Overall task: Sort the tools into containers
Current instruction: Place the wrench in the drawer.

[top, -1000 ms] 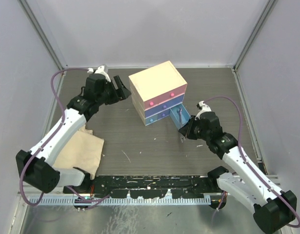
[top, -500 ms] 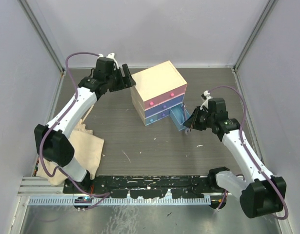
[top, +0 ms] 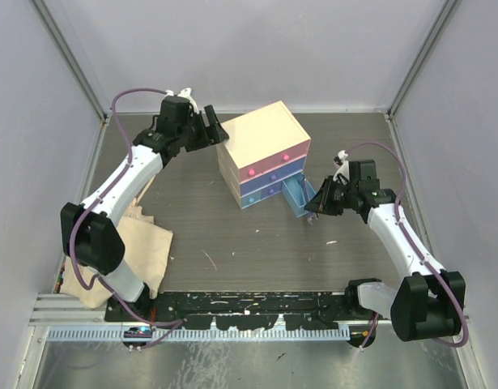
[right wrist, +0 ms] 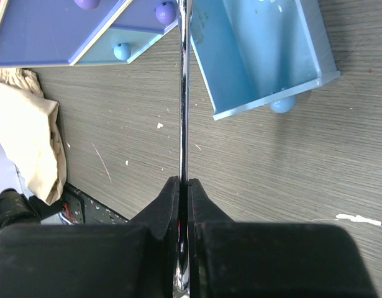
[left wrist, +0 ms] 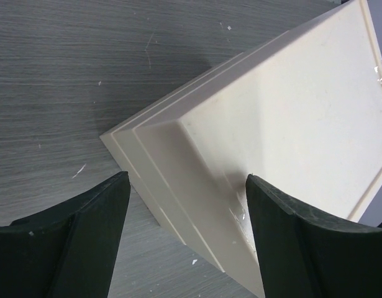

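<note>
The robot's right gripper should move outward and down into the blue drawer (right wrist: 260,53) and release the wrench (right wrist: 183,93) there, because the drawer is open and shows an empty bottom.
The cream chest (top: 261,138) stands at mid-table with pink (top: 269,170) and purple (top: 267,185) drawers shut. One blue drawer (top: 298,195) is pulled out; the part of it in the right wrist view (right wrist: 253,56) holds nothing. My right gripper (top: 317,207) is shut on a silver wrench (right wrist: 183,93), seen edge-on, held just left of the open drawer's wall (right wrist: 206,68) above the table. My left gripper (top: 210,130) is open, its jaws straddling the chest's back left corner (left wrist: 290,112). Other tools are out of view.
A beige cloth (top: 139,251) lies front left, also in the right wrist view (right wrist: 26,136). A thin pale stick (top: 209,259) and small white scraps (top: 331,241) lie on the table. Grey walls enclose the table; a black rail (top: 249,308) runs along the front.
My left arm has swung toward the back and brought its open gripper to the chest's back left corner. My right gripper has moved back and right, next to the open blue drawer.
</note>
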Available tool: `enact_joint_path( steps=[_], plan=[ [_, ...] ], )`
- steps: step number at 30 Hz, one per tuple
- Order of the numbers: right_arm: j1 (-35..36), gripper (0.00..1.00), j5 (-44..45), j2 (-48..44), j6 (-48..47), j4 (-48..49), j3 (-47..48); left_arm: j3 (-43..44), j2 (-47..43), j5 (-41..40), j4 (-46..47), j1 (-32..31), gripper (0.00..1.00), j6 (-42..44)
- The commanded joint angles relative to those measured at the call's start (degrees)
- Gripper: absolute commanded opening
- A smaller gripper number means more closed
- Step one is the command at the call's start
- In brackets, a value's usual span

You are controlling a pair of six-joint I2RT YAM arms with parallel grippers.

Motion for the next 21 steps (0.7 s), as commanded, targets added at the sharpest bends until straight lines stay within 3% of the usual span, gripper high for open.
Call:
enact_joint_path(
  steps=[1, 10, 21],
  plan=[
    [-0.22, 0.00, -4.03, 1.15, -1.37, 2.63, 2.96, 1.16, -0.16, 3.11, 3.86, 0.35, 0.75, -1.71],
    [-0.48, 0.00, -4.82, 5.92, -0.97, 3.05, 5.43, -1.79, 1.38, 7.27, 5.83, 0.30, 0.66, -2.61],
    [-2.29, 0.01, -5.85, 12.18, 1.62, 4.02, 8.14, -3.12, 2.36, 6.59, 4.24, -0.66, 0.65, 0.81]
  ],
)
